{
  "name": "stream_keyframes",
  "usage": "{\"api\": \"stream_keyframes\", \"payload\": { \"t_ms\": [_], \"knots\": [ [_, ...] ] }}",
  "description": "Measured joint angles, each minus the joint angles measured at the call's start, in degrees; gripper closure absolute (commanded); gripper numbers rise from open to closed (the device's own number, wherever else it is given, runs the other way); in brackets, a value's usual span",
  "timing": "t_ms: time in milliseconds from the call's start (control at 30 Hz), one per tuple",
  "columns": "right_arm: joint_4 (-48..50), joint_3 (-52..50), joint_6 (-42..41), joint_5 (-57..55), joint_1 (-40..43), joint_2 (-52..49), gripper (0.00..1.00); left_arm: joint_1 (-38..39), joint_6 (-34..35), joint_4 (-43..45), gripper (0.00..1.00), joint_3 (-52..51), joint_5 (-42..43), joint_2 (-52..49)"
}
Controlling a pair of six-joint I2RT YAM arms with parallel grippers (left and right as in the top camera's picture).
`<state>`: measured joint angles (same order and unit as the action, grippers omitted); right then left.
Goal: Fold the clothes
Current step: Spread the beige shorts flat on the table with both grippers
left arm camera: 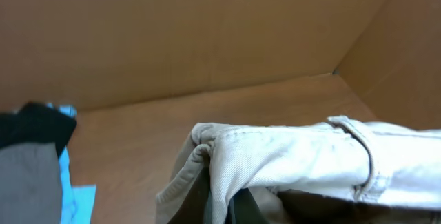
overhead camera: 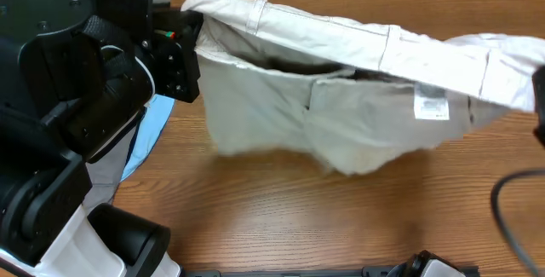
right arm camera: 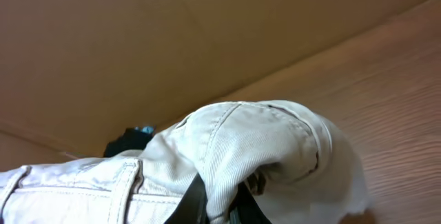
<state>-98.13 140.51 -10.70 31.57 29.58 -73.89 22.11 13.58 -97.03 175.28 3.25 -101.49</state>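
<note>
My left gripper holds the shorts' waistband, and the shorts point(overhead camera: 358, 98) still hang above the table. It will next move down and outward to the bare wood by the cardboard wall and let go of the waistband.
The cream-beige shorts point(overhead camera: 358, 98) hang stretched in the air over the wooden table, waistband up, legs dangling. My left gripper point(overhead camera: 192, 30) is shut on the left end of the waistband; in the left wrist view the bunched cloth point(left arm camera: 289, 158) covers the jaws point(left arm camera: 224, 210). My right gripper point(overhead camera: 538, 89) is at the right frame edge, shut on the right end of the waistband; in the right wrist view the cloth point(right arm camera: 248, 141) is pinched between the dark fingers point(right arm camera: 220, 207). A white label point(overhead camera: 431, 105) shows inside the waistband.
A light-blue piece point(overhead camera: 145, 132) lies at the left under my left arm; it also shows in the left wrist view point(left arm camera: 72, 196) with black point(left arm camera: 38, 124) and grey point(left arm camera: 27, 182) pieces. Cardboard walls point(left arm camera: 207, 31) stand behind the table. A black cable point(overhead camera: 511, 209) runs at right.
</note>
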Motion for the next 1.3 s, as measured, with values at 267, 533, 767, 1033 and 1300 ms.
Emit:
{"api": "stream_keyframes", "payload": {
  "t_ms": [267,533,767,1033,1300],
  "knots": [
    [-0.04,-11.63,0.31,-0.76,0.07,4.07,0.96,0.04,4.96,0.33,0.96,-14.27,-1.33,1.70],
    [-0.42,-24.68,2.43,0.04,-3.32,-6.40,0.96,0.33,11.43,5.16,0.96,-35.52,-3.23,-0.52],
    [11.21,-26.21,2.91,-4.85,-11.06,-24.20,0.96,0.00,13.33,19.21,0.96,-43.63,-8.74,-8.76],
    [28.96,-26.27,1.68,-10.38,-17.27,-37.07,0.90,-1.64,13.55,37.55,0.85,-44.02,-15.30,-22.21],
    [46.27,-26.32,1.46,-17.35,-19.50,-46.64,0.06,-4.15,14.86,55.32,0.16,-44.13,-21.77,-33.35]
  ]
}}
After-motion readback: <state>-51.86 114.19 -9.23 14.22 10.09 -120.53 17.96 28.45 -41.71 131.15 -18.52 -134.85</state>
